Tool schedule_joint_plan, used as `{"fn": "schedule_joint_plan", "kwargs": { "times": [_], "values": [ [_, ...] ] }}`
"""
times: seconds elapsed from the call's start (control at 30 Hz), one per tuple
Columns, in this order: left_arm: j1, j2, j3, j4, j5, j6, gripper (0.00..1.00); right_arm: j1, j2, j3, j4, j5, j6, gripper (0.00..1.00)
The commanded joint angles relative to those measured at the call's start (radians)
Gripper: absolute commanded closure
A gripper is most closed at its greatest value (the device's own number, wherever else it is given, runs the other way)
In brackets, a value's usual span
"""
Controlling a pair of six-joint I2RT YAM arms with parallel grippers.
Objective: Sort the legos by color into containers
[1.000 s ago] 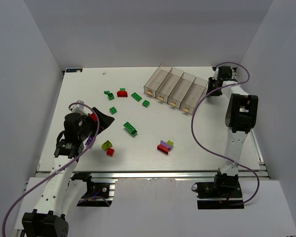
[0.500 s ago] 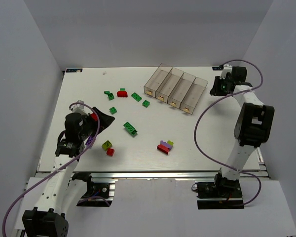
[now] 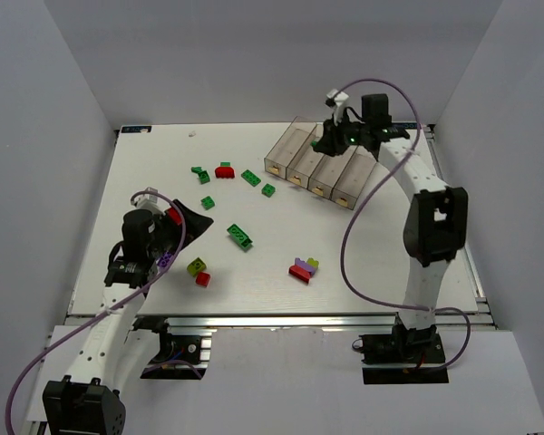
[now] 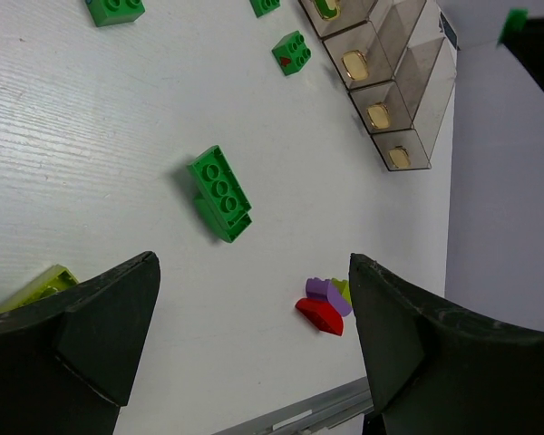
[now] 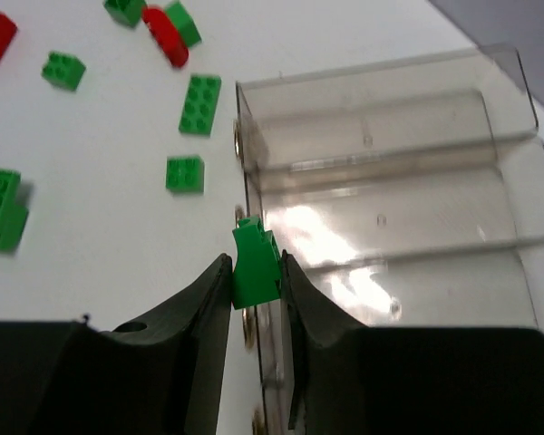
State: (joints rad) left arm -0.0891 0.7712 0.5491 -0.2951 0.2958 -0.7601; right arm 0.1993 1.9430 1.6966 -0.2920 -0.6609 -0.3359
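Observation:
The right gripper moves down over the end bin nearest the loose green legos and opens next, since the green lego (image 5: 254, 263) hangs short of that bin.
My right gripper (image 3: 332, 141) is shut on a small green lego (image 5: 254, 263) and hangs over the label end of the containers (image 3: 325, 163), a row of four clear bins (image 5: 381, 181); which bin lies under it I cannot tell. My left gripper (image 3: 192, 220) stands open low over the table's left side, nothing between its fingers (image 4: 100, 335). Loose legos lie on the table: a long green one (image 3: 239, 236), a red, purple and yellow-green cluster (image 3: 302, 268), a yellow-green one (image 3: 197, 265) beside a red one (image 3: 202, 279), and several green ones near a red one (image 3: 224, 170).
White walls enclose the table on three sides. A metal rail (image 3: 281, 319) runs along the near edge. Purple cables loop from both arms; the right one (image 3: 354, 245) hangs over the table's right side.
The right arm has swung left from the far right corner to above the bins, carrying the green lego. The left arm has barely moved.

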Motion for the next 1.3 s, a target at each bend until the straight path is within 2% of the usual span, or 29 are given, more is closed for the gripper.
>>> {"fn": "schedule_joint_plan", "kwargs": {
  "times": [0.0,0.07,0.17,0.37,0.57,0.73,0.8,0.87,0.9,1.0,1.07,1.17,1.2,1.27],
  "values": [
    [-0.004,-0.039,0.012,-0.027,-0.012,0.004,0.06,0.026,0.131,0.23,-0.006,-0.025,0.067,1.0],
    [-0.003,-0.062,0.018,-0.051,-0.018,0.002,0.06,0.041,0.235,0.376,-0.01,-0.008,0.119,1.0],
    [-0.004,-0.092,0.017,-0.087,-0.035,-0.002,0.06,0.067,0.329,0.468,0.037,0.015,0.159,0.99],
    [-0.004,-0.148,0.006,-0.145,-0.05,-0.018,0.06,0.123,0.384,0.439,0.192,0.086,0.178,0.94],
    [-0.004,-0.17,-0.001,-0.168,-0.044,-0.031,0.06,0.135,0.459,0.5,0.229,0.15,0.215,0.85],
    [-0.004,-0.144,0.005,-0.147,0.015,-0.038,0.06,0.147,0.493,0.503,0.238,0.19,0.183,0.67],
    [-0.003,-0.118,0.015,-0.15,0.037,-0.036,0.06,0.149,0.499,0.514,0.234,0.199,0.17,0.54],
    [-0.004,-0.102,0.021,-0.147,0.046,-0.036,0.07,0.149,0.501,0.515,0.231,0.216,0.164,0.47],
    [-0.003,-0.087,0.025,-0.144,0.052,-0.044,0.07,0.149,0.498,0.512,0.228,0.221,0.16,0.4],
    [-0.003,-0.053,0.023,-0.11,0.083,-0.074,0.08,0.146,0.464,0.505,0.211,0.224,0.149,0.33],
    [-0.008,-0.03,0.028,-0.101,0.094,-0.087,0.09,0.135,0.435,0.503,0.186,0.209,0.162,0.33],
    [-0.023,0.023,0.061,-0.117,0.072,-0.099,0.13,0.115,0.323,0.471,0.149,0.112,0.175,0.41],
    [-0.032,0.036,0.072,-0.122,0.062,-0.11,0.16,0.111,0.239,0.442,0.137,0.086,0.17,0.56],
    [-0.067,0.084,0.104,-0.139,0.016,-0.125,0.21,0.104,0.139,0.303,0.139,0.02,0.15,0.69]
  ]
}}
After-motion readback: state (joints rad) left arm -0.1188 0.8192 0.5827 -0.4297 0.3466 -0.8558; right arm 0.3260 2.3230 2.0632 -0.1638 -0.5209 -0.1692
